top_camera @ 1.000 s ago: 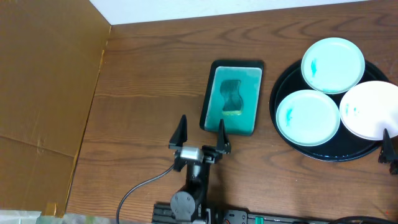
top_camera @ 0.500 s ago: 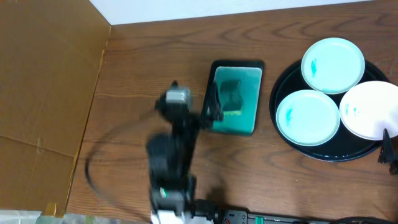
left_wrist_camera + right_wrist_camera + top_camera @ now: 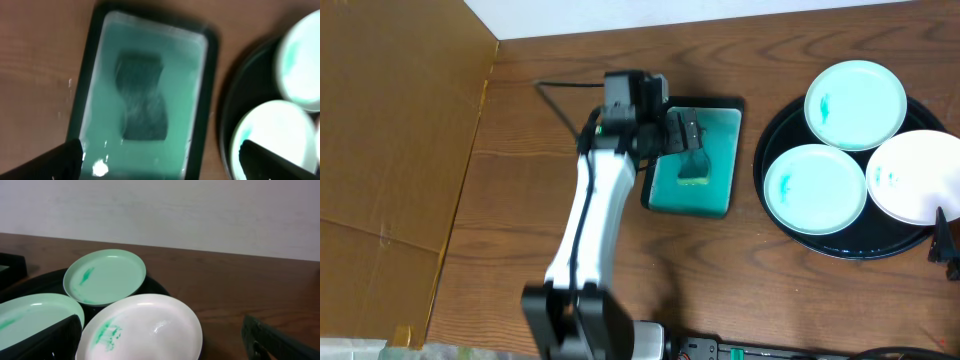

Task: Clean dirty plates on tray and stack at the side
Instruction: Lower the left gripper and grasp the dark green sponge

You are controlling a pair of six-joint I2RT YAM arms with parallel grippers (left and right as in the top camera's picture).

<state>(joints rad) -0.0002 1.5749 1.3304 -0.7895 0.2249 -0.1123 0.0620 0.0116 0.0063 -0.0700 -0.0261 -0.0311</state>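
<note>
The dark sponge gets narrow at its middle, so my left gripper needs to go down, open, into the teal tray next, with its fingers on both sides of the dark sponge's narrow middle (image 3: 693,159) (image 3: 142,96), and close.
Three plates lie on the round black tray (image 3: 767,212): an aqua plate (image 3: 855,103) at the back, an aqua plate (image 3: 815,188) at the front left, and a white plate (image 3: 920,175) at the right, each with a teal smear. My left gripper (image 3: 685,137) is open and empty, hovering over a dark sponge (image 3: 142,97) in the rectangular teal tray (image 3: 718,195). In the left wrist view its fingers (image 3: 167,160) straddle that tray's near end. My right gripper (image 3: 165,345) is open and empty just in front of the white plate (image 3: 145,327).
A brown cardboard panel (image 3: 390,150) fills the left side. A pale wall (image 3: 160,210) stands behind the table. The brown wooden table (image 3: 540,80) shows around both trays. The black tray's rim (image 3: 227,115) sits close to the right of the teal tray.
My left arm has swung from the front of the table up and to the right, and its gripper now hangs over the teal tray. The right arm and plates have not moved.
</note>
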